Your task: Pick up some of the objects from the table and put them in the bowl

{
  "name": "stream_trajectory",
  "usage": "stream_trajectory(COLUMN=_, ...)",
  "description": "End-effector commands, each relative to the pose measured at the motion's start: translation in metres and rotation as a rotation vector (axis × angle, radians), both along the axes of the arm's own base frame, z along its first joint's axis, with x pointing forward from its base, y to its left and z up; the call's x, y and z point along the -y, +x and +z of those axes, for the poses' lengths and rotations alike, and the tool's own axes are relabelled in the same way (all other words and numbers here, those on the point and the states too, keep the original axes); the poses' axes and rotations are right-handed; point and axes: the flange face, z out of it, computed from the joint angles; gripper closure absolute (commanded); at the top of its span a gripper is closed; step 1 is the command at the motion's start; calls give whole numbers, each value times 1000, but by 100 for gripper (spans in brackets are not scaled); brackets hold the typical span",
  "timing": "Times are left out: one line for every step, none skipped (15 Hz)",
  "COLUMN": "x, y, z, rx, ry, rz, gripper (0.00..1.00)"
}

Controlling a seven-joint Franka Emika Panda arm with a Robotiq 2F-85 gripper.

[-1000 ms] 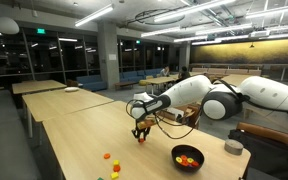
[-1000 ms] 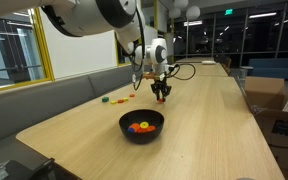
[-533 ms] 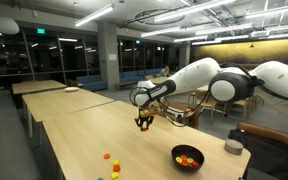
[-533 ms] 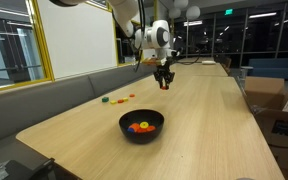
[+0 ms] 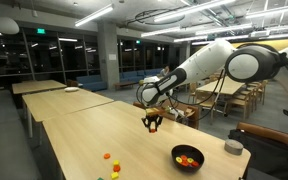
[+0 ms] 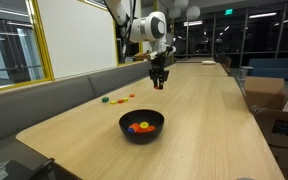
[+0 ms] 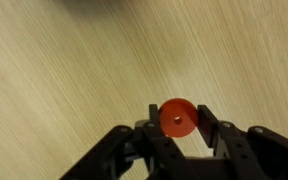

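The small red piece needs to be carried next by my gripper from well beyond the black bowl (image 5: pixel 187 157) back across the table, then over the bright pieces inside.
My gripper (image 7: pixel 177 128) is shut on a small red round piece with a hole (image 7: pixel 177 117), held above the pale wood table (image 7: pixel 64 70). In both exterior views the gripper (image 5: pixel 153 124) (image 6: pixel 159 84) hangs over the table, well beyond the black bowl (image 5: pixel 187 157) (image 6: pixel 141 125), which holds several bright pieces. More small orange, red and yellow pieces (image 5: pixel 111 161) (image 6: pixel 117 98) lie on the table away from the bowl.
A small grey round container (image 5: pixel 233 147) stands near the bowl at the table's end. Chairs (image 5: pixel 189 112) and more pale tables (image 5: pixel 54 88) stand farther back. A bench runs along one table side (image 6: pixel 44 95). Cardboard boxes (image 6: pixel 279 110) stand beside the table.
The arm has lifted and carried the gripper with the red piece farther along the table, away from the loose pieces. The bowl and pieces have not moved.
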Motion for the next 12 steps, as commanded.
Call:
stream_trajectory(x=-1, y=-57, z=1, rx=-58, ry=26, rz=-104, gripper=83)
stream_trajectory(x=-1, y=-70, z=-3, rx=-75, ry=33, rz=-131, gripper=83)
stream_trajectory(x=0, y=-83, z=-8, rx=-92, ry=39, rz=-164, gripper=83)
stream_trajectory(x=1, y=-97, z=-11, rx=-108, ry=49, rz=-196, gripper=83)
stream_trajectory(x=1, y=-112, z=-15, rx=-126, ry=57, rz=-227, gripper=83)
stream_trajectory(x=1, y=-126, z=-19, rx=-141, ry=66, rz=-253, gripper=83)
stream_trajectory(x=1, y=-141, z=-22, rx=-153, ry=73, rz=-277, gripper=83)
stream_trajectory(x=0, y=-156, z=-24, rx=-164, ry=78, rz=-299, gripper=83)
stream_trajectory(x=0, y=-172, z=-26, rx=-170, ry=83, rz=-315, gripper=83)
stream_trajectory(x=-1, y=-187, z=-27, rx=-177, ry=82, rz=-331, gripper=83)
stream_trajectory(x=-2, y=-203, z=-28, rx=-182, ry=81, rz=-342, gripper=83)
stream_trajectory(x=-2, y=-220, z=-28, rx=-187, ry=78, rz=-351, gripper=83)
